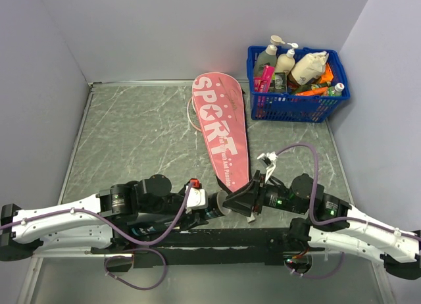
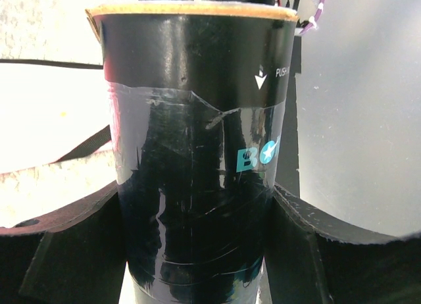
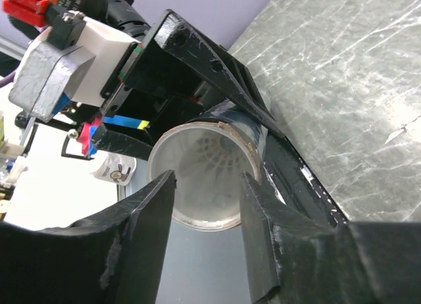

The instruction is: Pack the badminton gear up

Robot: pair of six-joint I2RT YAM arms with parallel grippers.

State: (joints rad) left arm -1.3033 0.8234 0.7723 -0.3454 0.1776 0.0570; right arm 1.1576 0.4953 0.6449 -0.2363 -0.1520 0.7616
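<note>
There is bare tabletop by the wall (image 1: 122, 147), outward and to the left in the top view. My left gripper should swing the tube there, then lower it and let it go.
The slim black tube (image 2: 197, 120) lies level between my two grippers, near the table's front edge. My left gripper (image 2: 197, 205) is shut on its body; in the top view the left gripper (image 1: 212, 208) sits just left of the cover's narrow end. My right gripper (image 3: 207, 179) is open and empty, its fingers (image 3: 148, 225) just in front of the tube's open mouth (image 3: 245, 141). White shuttlecock feathers (image 3: 214, 149) show deep inside the tube. The pink "SPORT" racket cover (image 1: 220, 126) lies flat mid-table. A thin pink loop (image 1: 191, 116) shows at its left edge. The rackets' white handles are hidden.
The blue plastic basket (image 1: 299, 108) of bottles and packets stands at the back right corner. Grey walls close the table at left, back and right. Purple cables loop over both arms, and the right gripper (image 1: 240, 202) sits close against the left one.
</note>
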